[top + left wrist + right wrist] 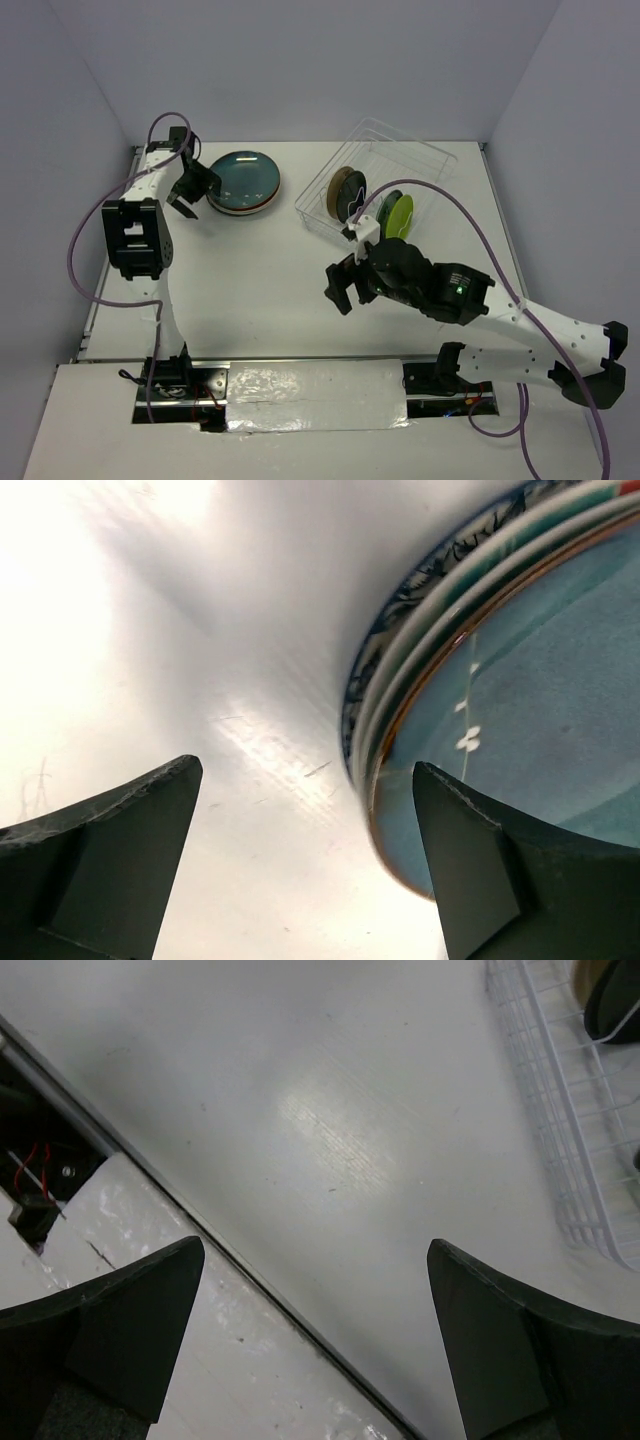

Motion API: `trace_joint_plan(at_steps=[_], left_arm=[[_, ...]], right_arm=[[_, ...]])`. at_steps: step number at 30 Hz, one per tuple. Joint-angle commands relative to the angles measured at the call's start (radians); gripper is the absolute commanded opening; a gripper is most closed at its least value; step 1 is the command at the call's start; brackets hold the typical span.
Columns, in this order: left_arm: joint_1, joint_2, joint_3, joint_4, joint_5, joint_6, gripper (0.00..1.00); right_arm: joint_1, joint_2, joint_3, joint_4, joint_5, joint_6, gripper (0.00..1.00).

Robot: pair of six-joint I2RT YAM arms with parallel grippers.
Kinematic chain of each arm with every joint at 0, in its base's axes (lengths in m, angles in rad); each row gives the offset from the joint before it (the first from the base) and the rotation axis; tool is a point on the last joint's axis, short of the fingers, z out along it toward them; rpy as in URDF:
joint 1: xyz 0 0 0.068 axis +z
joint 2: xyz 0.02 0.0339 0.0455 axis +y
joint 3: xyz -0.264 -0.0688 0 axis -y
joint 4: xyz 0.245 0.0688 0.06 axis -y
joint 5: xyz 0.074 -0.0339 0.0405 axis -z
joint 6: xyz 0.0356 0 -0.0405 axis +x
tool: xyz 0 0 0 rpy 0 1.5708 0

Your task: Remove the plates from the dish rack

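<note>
My right gripper will next move outward over the rack, turn and lower onto the lime green plate's upper rim (395, 213), because the lime green plate is the last in the row.
A stack of plates (243, 182) with a teal-blue one on top lies flat on the table at the back left; it fills the right of the left wrist view (520, 700). My left gripper (190, 197) is open and empty just left of the stack. The white wire dish rack (375, 175) stands at the back right, holding a tan-gold plate (340, 188), a dark plate (352, 196) and a lime green plate (399, 215) on edge. My right gripper (340, 288) is open and empty over the table's middle, in front of the rack. The rack's wire edge (560, 1130) shows in the right wrist view.
Grey walls close the table on three sides. A purple cable arcs over the rack's right end (455, 205). A foil-covered strip (310, 395) and the arm bases run along the near edge; its seam shows in the right wrist view (200, 1230).
</note>
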Motion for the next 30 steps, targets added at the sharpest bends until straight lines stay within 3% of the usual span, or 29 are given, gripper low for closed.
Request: trace_joint_plan(at_steps=[1,5,7,9,11,12,14,16,19,21,24,30], left_arm=[[0.009,-0.151,0.004,-0.042,-0.106,0.008,1.00],[0.004,-0.361,-0.069,-0.008,-0.149,0.062,1.00],[-0.005,-0.530,-0.190,0.045,-0.137,0.141,0.99],[-0.033,-0.664,-0.360,0.124,-0.126,0.238,1.00],[-0.051,-0.889,-0.504,0.208,-0.015,0.322,0.99],[-0.060,-0.960,-0.648,0.290,0.034,0.357,1.00],[-0.100,-1.158,-0.758,0.328,0.094,0.437,0.99],[-0.116,-1.304,-0.870,0.325,0.060,0.488,1.00],[-0.117,-1.430,-0.976,0.333,0.012,0.553,1.00],[-0.125,-1.466,-1.010,0.326,-0.046,0.531,1.00],[-0.148,-1.486,-1.025,0.349,-0.005,0.534,0.99],[-0.186,-1.365,-1.001,0.311,-0.027,0.531,1.00]], right_arm=[[-0.059,0.008,-0.005,0.060,0.093,0.092,1.00],[-0.139,0.066,0.026,0.044,0.257,0.262,1.00],[-0.171,0.115,0.047,0.023,0.422,0.380,1.00],[-0.280,0.152,0.087,0.004,0.470,0.442,1.00],[-0.379,0.207,0.103,0.015,0.431,0.491,1.00],[-0.463,0.227,0.109,0.027,0.394,0.501,0.99],[-0.577,0.298,0.132,0.052,0.359,0.510,0.96],[-0.620,0.347,0.158,0.056,0.323,0.502,0.91],[-0.680,0.419,0.187,0.098,0.299,0.459,0.72],[-0.702,0.448,0.199,0.122,0.285,0.439,0.65],[-0.734,0.470,0.207,0.170,0.233,0.393,0.65],[-0.765,0.518,0.215,0.188,0.204,0.381,0.62]])
